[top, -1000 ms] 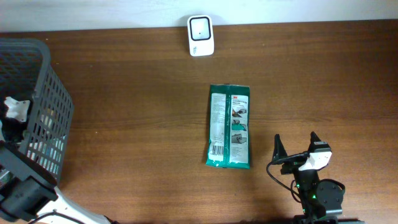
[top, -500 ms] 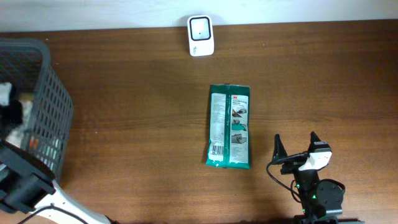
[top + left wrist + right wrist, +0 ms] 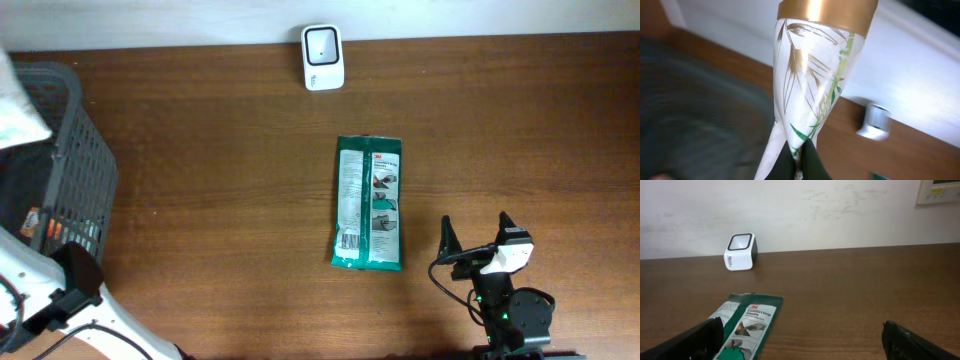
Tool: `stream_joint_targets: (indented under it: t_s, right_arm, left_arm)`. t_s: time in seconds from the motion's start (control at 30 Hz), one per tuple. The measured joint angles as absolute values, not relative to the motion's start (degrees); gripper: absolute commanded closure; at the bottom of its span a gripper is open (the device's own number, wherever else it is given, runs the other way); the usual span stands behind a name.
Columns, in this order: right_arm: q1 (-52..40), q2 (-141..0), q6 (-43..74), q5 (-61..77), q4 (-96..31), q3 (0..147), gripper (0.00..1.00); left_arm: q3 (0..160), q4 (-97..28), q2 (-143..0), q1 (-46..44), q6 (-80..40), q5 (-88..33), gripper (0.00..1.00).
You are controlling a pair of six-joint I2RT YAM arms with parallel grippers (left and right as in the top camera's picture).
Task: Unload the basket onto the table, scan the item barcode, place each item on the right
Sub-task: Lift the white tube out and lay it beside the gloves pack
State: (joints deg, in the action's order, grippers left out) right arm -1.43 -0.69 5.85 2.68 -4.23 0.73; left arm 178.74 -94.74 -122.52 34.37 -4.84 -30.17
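Observation:
The left gripper brings the white tube [image 3: 20, 100] across and down next, then releases it, as bare tabletop beside the glove pack lies below, to my gripper's right in the overhead view.
My left gripper [image 3: 799, 160] is shut on the middle of a white tube [image 3: 815, 75] with green and gold leaves and a gold cap. The tube stands up in front of the left wrist camera. From overhead the tube [image 3: 20, 100] hangs over the dark wire basket [image 3: 85, 170] at the far left. The white barcode scanner [image 3: 323, 57] stands at the table's back edge and also shows blurred behind the tube. My right gripper [image 3: 478, 240] rests open near the front edge, nothing between its fingers [image 3: 695, 342].
A green glove pack [image 3: 369, 203] lies flat mid-table, just left of the right gripper, its barcode at the near left corner. The right wrist view shows the pack [image 3: 742, 325] and the scanner [image 3: 741, 251] against a white wall. The basket still holds other items.
The left gripper shut on the white tube inside the basket and lifted it up above the basket's rim. The right arm, the green pack and the scanner have not moved.

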Motion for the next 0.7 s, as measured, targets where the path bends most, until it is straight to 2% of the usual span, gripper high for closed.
stream_joint_targets:
  t_s: [0.07, 0.2, 0.37, 0.47, 0.57, 0.7]
  right_arm:
    - [-1.43, -0.69, 5.8, 2.68, -4.25, 0.73, 0.02]
    - [-1.43, -0.69, 5.8, 2.68, -4.25, 0.73, 0.02]
    - [-1.43, -0.69, 5.82, 2.68, -4.23, 0.73, 0.02]
    - [-1.43, -0.64, 5.82, 2.68, -4.25, 0.73, 0.02]
    - [-1.43, -0.69, 5.85, 2.68, -4.23, 0.73, 0.02]
    - [-1.43, -0.69, 5.87, 2.68, -4.25, 0.73, 0.02]
  left_arm:
    - [178.36, -97.01, -122.52, 28.84, -5.8, -34.81, 1.0]
    - [175.22, -97.03, -122.52, 11.07, -6.28, -36.64, 1.0]
    - [157.07, -96.25, -122.26, -10.04, -12.01, -19.9, 1.0]
    - [134.21, -83.79, -122.78, -21.43, -25.17, -5.89, 1.0]
    - [113.43, -68.12, -123.37, -28.77, -35.66, -1.23, 1.0]
    - [96.01, -52.9, -123.0, -31.79, -40.75, 3.33, 1.0]
